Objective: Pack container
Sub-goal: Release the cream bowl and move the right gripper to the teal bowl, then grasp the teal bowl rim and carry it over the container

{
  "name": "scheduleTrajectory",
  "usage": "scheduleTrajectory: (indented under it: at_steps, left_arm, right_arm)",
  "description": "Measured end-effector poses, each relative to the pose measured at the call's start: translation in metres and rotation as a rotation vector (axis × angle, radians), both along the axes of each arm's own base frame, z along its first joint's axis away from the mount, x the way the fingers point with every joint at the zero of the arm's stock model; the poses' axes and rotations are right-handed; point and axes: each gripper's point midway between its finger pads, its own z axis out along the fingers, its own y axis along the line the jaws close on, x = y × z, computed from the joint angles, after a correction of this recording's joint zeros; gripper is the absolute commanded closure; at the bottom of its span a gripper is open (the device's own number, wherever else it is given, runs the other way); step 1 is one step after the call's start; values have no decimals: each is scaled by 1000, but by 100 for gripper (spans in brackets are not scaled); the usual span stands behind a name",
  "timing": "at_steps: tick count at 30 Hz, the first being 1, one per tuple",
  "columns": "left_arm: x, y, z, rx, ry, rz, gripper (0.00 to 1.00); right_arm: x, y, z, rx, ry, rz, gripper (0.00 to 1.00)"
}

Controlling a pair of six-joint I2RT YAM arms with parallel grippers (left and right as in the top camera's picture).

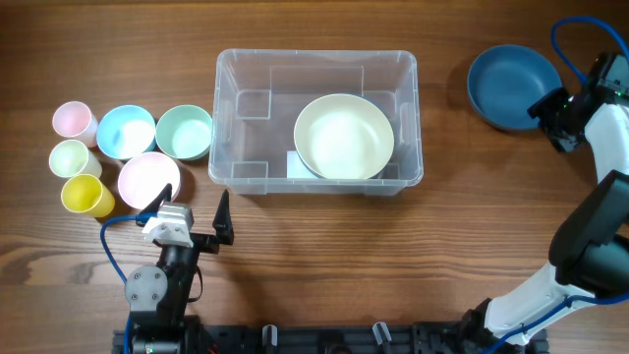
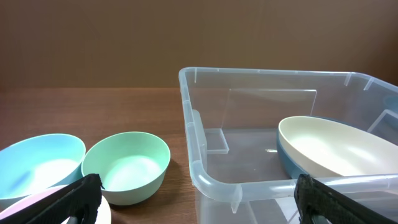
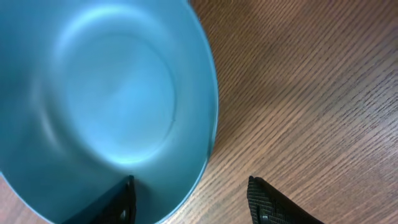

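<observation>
I need to lower my right gripper next, down to the dark blue bowl's rim, on the side that is away from the container (image 1: 257,118).
The clear plastic container (image 1: 257,118) stands mid-table with a cream bowl (image 1: 344,136) inside it. In the left wrist view the container's near corner (image 2: 214,183) and the cream bowl (image 2: 336,146) show close ahead. A dark blue bowl (image 1: 509,87) sits on the table at the far right. My right gripper (image 1: 545,110) is open at its right rim; in the right wrist view the fingers (image 3: 193,199) straddle the blue bowl's (image 3: 106,99) rim, one inside and one outside. My left gripper (image 1: 197,224) is open and empty in front of the container's left corner, as the left wrist view shows (image 2: 199,205).
Left of the container sit a light blue bowl (image 1: 126,131), a mint green bowl (image 1: 184,132) and a pink bowl (image 1: 148,180). Further left stand a pink cup (image 1: 73,120), a pale green cup (image 1: 73,158) and a yellow cup (image 1: 86,196).
</observation>
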Motion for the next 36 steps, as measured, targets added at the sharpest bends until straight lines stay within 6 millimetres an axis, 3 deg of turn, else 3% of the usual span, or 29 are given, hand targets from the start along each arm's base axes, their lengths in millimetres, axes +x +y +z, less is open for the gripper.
scheduleTrajectory:
  at_steps: [3, 10, 12, 13, 14, 16, 21, 22, 32, 36]
  left_arm:
    - [0, 0, 0, 0, 0, 0, 0]
    - [0, 0, 0, 0, 0, 0, 0]
    - [0, 0, 0, 0, 0, 0, 0]
    - [0, 0, 0, 0, 0, 0, 0]
    - [0, 0, 0, 0, 0, 0, 0]
    - [0, 0, 0, 0, 0, 0, 0]
    - [0, 0, 0, 0, 0, 0, 0]
    - [0, 0, 0, 0, 0, 0, 0]
    - [0, 0, 0, 0, 0, 0, 0]
    - [0, 0, 0, 0, 0, 0, 0]
  right_arm:
    - [0, -4, -6, -4, 12, -28, 43]
    - [-5, -6, -41, 20, 82, -80, 47]
    - [-3, -8, -42, 19, 75, -91, 56]
    - [-1, -9, -42, 18, 65, -100, 76]
    - [-1, -9, -41, 17, 63, -98, 85]
    - [0, -9, -41, 17, 60, -100, 90]
    - [0, -10, -41, 14, 58, -106, 91]
    - [0, -10, -41, 14, 58, -106, 95]
    - [-1, -10, -41, 2, 70, -69, 96]
    - [-3, -9, -26, -21, 58, -31, 96]
